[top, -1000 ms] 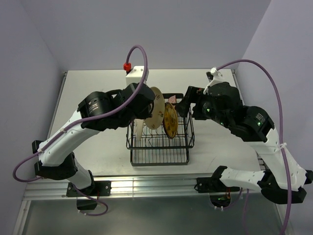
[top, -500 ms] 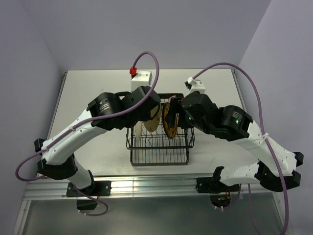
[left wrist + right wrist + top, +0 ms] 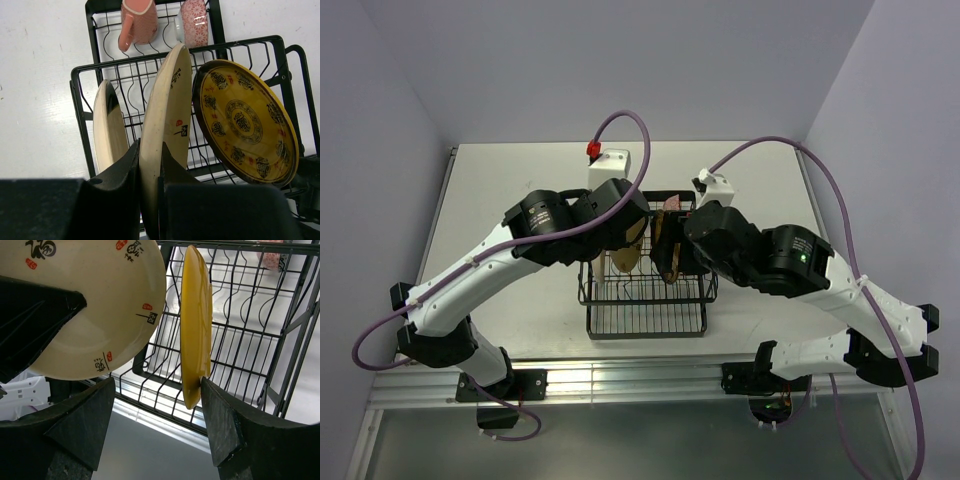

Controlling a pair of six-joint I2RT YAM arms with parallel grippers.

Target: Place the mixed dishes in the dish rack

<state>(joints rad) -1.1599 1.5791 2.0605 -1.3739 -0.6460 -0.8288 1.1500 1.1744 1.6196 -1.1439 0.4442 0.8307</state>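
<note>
The left gripper lowers its plate into the gap next and releases, since the wires between the second cream plate and the yellow plate (image 3: 245, 122) stand empty.
My left gripper (image 3: 150, 147) is shut on the rim of a cream plate with red and black marks (image 3: 167, 115) and holds it upright over the black wire dish rack (image 3: 82, 100). A second cream plate (image 3: 107, 127) stands in a slot to its left. The yellow patterned plate (image 3: 245, 122) leans in the rack on the right. My right gripper (image 3: 157, 382) is open around the yellow plate's (image 3: 195, 325) lower rim, with the right finger (image 3: 225, 425) touching it. The pinkish mug (image 3: 136, 22) and a small patterned bowl (image 3: 194, 22) sit at the rack's far end.
In the top view both arms meet over the rack (image 3: 645, 315), which stands mid-table near the front edge. The left gripper (image 3: 628, 235) and right gripper (image 3: 672, 250) are close together. White table (image 3: 510, 180) lies on both sides.
My right gripper has swung left from beside the rack to the yellow plate. My left gripper has moved slightly right and lower with the cream plate, which now stands more upright.
</note>
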